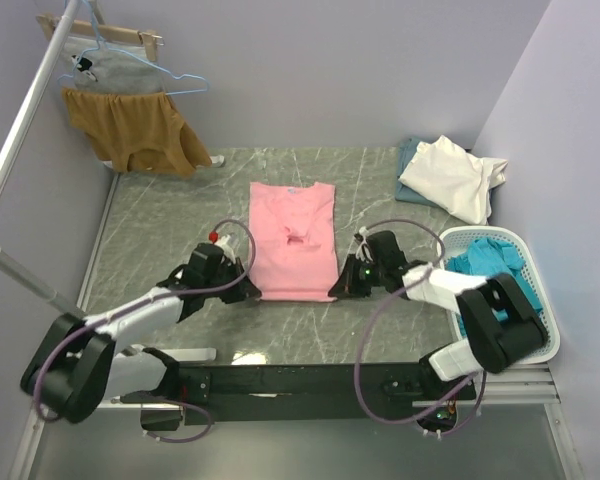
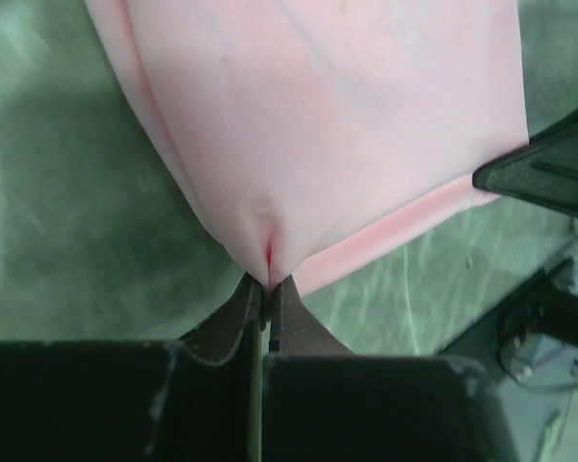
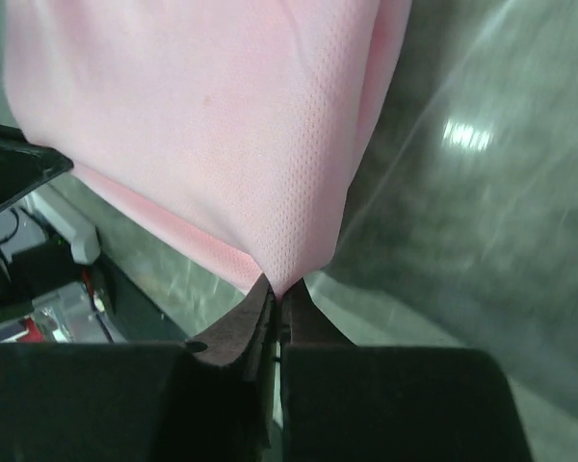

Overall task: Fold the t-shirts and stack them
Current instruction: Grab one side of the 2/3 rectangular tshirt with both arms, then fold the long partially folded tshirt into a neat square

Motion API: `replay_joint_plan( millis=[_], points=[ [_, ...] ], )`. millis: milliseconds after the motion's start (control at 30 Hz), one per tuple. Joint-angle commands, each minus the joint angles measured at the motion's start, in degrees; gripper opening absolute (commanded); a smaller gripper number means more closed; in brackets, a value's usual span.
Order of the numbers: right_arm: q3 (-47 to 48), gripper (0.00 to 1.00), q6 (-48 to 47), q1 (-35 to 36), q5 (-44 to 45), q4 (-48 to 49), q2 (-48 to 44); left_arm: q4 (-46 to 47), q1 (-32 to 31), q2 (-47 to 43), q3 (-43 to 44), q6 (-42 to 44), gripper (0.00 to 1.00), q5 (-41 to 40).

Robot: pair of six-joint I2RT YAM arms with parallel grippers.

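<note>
I should next lift my left gripper and carry the t-shirt's pinched corner outward to release it over the t-shirt's collar end point(image 1: 268, 194), because that end lies outward of the gripper.
A light pink t-shirt point(image 1: 293, 240) lies on the green marble table, folded into a long strip with its collar at the far end. My left gripper point(image 1: 248, 291) is shut on the near left corner of the pink t-shirt point(image 2: 328, 106). My right gripper point(image 1: 338, 289) is shut on its near right corner, with the fabric point(image 3: 202, 125) pinched between the jaws. A folded cream-white t-shirt point(image 1: 450, 176) lies on a grey-blue one point(image 1: 412, 155) at the back right. Teal t-shirts point(image 1: 490, 265) fill a white basket point(image 1: 546, 325) at the right.
A mustard-brown garment point(image 1: 135, 130) and a grey garment point(image 1: 115, 65) hang on hangers from a rack at the back left. A rack pole point(image 1: 20, 130) runs along the left side. Lilac walls close in the table.
</note>
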Motion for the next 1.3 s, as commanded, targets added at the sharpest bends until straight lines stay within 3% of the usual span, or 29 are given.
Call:
replay_joint_plan(
  millis=[0, 167, 300, 433, 467, 633, 800, 1067, 1133, 1167, 1233, 1267],
  points=[
    [-5.06, 0.00, 2.04, 3.03, 1.37, -4.57, -10.73, -10.22, -5.44, -9.28, -3.49, -4.06, 0.01, 0.04],
    [-9.37, 0.00, 5.99, 10.85, 4.70, -9.84, -24.24, -14.90, -17.74, -20.27, -6.75, -14.32, 0.01, -3.39],
    [-9.03, 0.00, 7.59, 13.41, 7.51, -12.83, -32.88, -21.21, -20.68, -26.09, -1.42, -16.29, 0.01, -10.84],
    [-0.79, 0.00, 2.76, 13.33, 14.01, -17.14, -33.61, -27.90, -20.59, -24.61, 8.17, -10.86, 0.01, -22.44],
    [1.16, 0.00, 1.53, 13.15, 15.33, -17.76, -31.51, -28.26, -20.68, -21.99, 10.02, -9.62, 0.03, -27.25],
    [12.75, 0.00, -6.12, 8.76, 18.95, -16.90, -20.79, -25.81, -18.75, -11.17, 19.96, -2.16, 0.04, -33.27],
    [22.43, 0.00, -11.74, 2.43, 17.37, -14.43, -5.50, -15.02, -10.23, 0.52, 25.14, 4.09, 0.03, -29.24],
    [45.80, 0.01, -16.85, -1.52, 12.37, -18.99, 21.20, -8.93, 0.40, 19.66, 35.16, 9.47, 0.01, -22.65],
    [50.90, 0.04, -17.20, -2.75, 10.61, -18.82, 25.01, -6.83, 1.82, 22.49, 37.19, 9.20, 0.01, -21.07],
    [53.01, 0.12, -17.29, -3.11, 10.25, -19.43, 28.94, -6.29, 2.87, 24.86, 37.72, 9.03, 0.01, -19.32],
    [59.25, 0.22, -17.55, -3.90, 10.24, -20.39, 32.48, -4.89, 3.49, 26.89, 39.56, 8.68, 0.09, -19.56],
    [61.36, 0.44, -17.64, -4.16, 11.03, -20.75, 35.19, -4.27, 4.02, 28.55, 40.00, 8.76, 0.52, -20.09]
  ],
)
